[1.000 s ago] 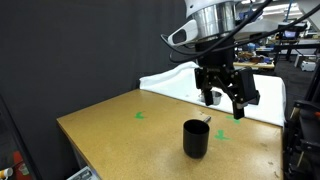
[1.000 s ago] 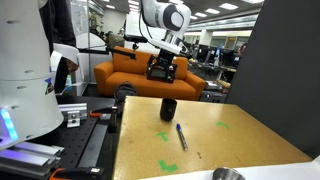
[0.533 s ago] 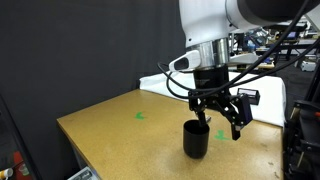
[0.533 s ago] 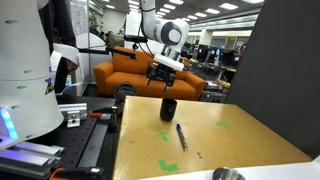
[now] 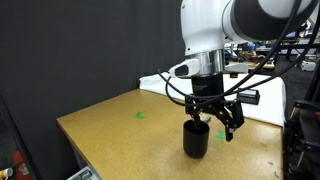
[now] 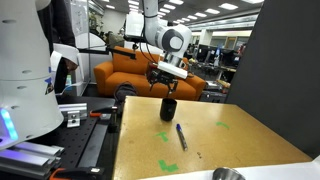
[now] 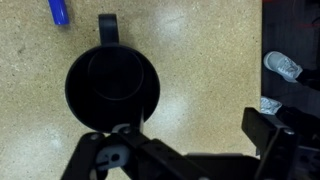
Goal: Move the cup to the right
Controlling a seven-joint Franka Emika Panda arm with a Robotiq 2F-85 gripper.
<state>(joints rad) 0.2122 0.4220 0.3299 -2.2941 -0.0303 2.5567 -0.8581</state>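
The cup's rim [image 5: 206,125] [image 7: 152,111] is below and left of my gripper in the wrist view. I will next lower my gripper that way, bringing the cup's rim between its empty fingers.
The black cup [image 5: 195,140] stands upright on the wooden table [image 5: 120,140], near its edge in both exterior views [image 6: 169,109]. In the wrist view the cup [image 7: 112,85] shows from above, empty, with a handle on its far side. My gripper [image 5: 215,122] is open and hangs just above the cup, its fingers at about rim height [image 6: 168,88]. In the wrist view the jaw gap [image 7: 185,145] lies to the right of the cup, with one finger over the cup's rim and nothing between the fingers.
A blue pen [image 6: 181,135] lies on the table near the cup, also in the wrist view [image 7: 58,10]. Green tape marks [image 5: 140,115] [image 6: 167,166] dot the top. A silver bowl [image 6: 228,175] sits at one corner. The table edge [image 7: 262,60] is close to the cup.
My gripper has come down from well above the table and moved over the cup, staying open. The cup and pen have not moved.
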